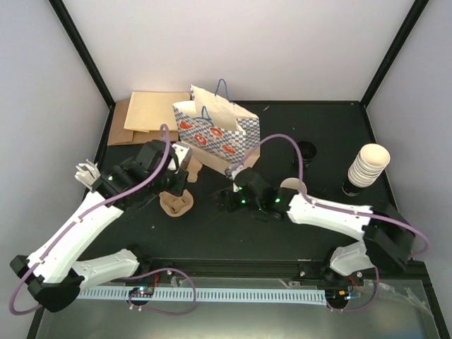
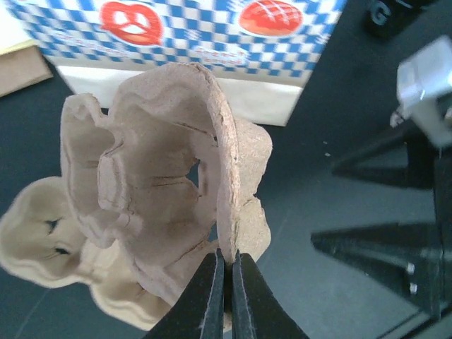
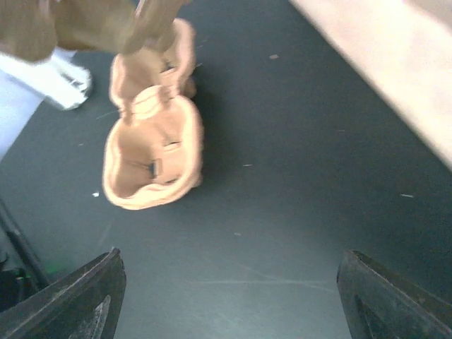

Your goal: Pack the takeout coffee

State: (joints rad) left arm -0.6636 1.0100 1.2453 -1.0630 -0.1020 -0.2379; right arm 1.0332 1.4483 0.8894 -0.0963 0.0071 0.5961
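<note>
My left gripper brings the cup carrier down to the right in the top view next and releases it on the bare table, since the second cup carrier lies below.
The single cream paper cup (image 1: pixel 292 186) stands on the black table just behind my right forearm. A stack of round black lids (image 1: pixel 306 149) stands farther back. My left gripper (image 2: pixel 227 263) is shut on the edge of a brown pulp cup carrier (image 2: pixel 169 176), held tilted above the table in front of the blue-checked bag (image 2: pixel 191 28). In the top view that gripper (image 1: pixel 183 174) hangs left of centre. A second pulp carrier (image 3: pixel 152 159) lies flat on the table. My right gripper (image 3: pixel 229 296) stands wide open and low, with only bare table between its fingers.
The blue-checked bag (image 1: pixel 215 131) stands open at the back centre. Flat brown paper bags (image 1: pixel 145 116) lie behind it on the left. A tall stack of nested cream cups (image 1: pixel 367 166) stands at the right. The second carrier (image 1: pixel 176 204) lies below my left gripper.
</note>
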